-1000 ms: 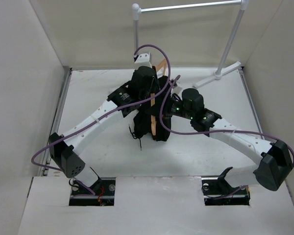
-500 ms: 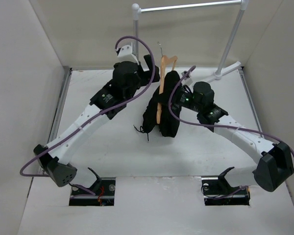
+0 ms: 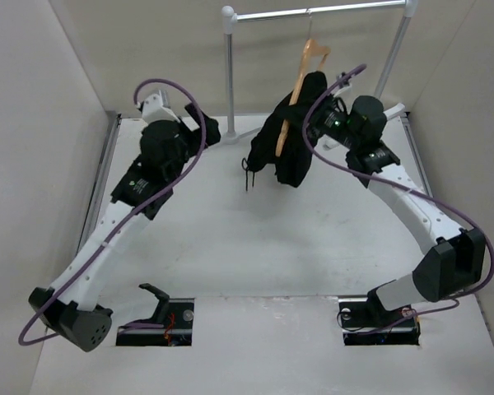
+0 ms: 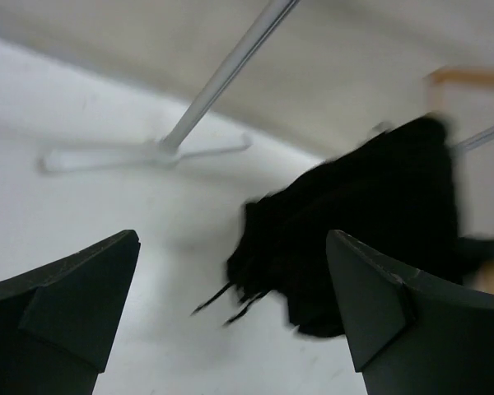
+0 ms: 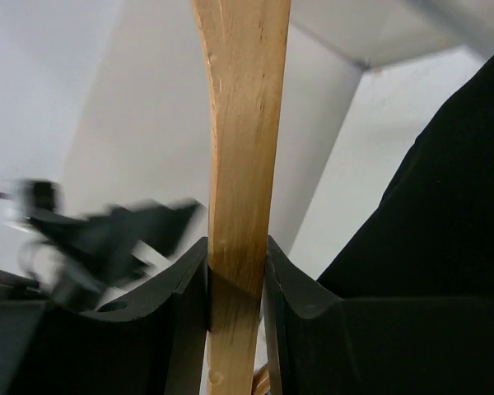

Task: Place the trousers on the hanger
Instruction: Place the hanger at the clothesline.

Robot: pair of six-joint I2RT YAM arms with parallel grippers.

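My right gripper should next move outward and to the right in the top view to release the hanger (image 3: pixel 307 59), because the hook has to rest on the bar (image 3: pixel 351 7) before I let go.
The tan wooden hanger (image 3: pixel 307 59) hangs high in the air just under the rack's top bar (image 3: pixel 329 10), and whether its hook is over the bar I cannot tell. The black trousers (image 3: pixel 291 145) are draped over it, both legs hanging clear of the table. My right gripper (image 3: pixel 326 115) is shut on one wooden arm of the hanger (image 5: pixel 240 148), which stands clamped between the jaws, right gripper (image 5: pixel 237 271), with trousers (image 5: pixel 445 214) beside it. My left gripper (image 3: pixel 209 130) stands open and empty to the left of the trousers (image 4: pixel 370 214), left gripper (image 4: pixel 232 237).
The silver rack has an upright pole (image 3: pixel 229 66) at back centre and a foot (image 3: pixel 366 125) at back right; another foot (image 4: pixel 148 152) shows in the left wrist view. White walls close in the table (image 3: pixel 255 247) on three sides.
The left gripper opened, let go and drew back to the left. The right arm carried the hanger with the trousers up and back to the rack's bar.
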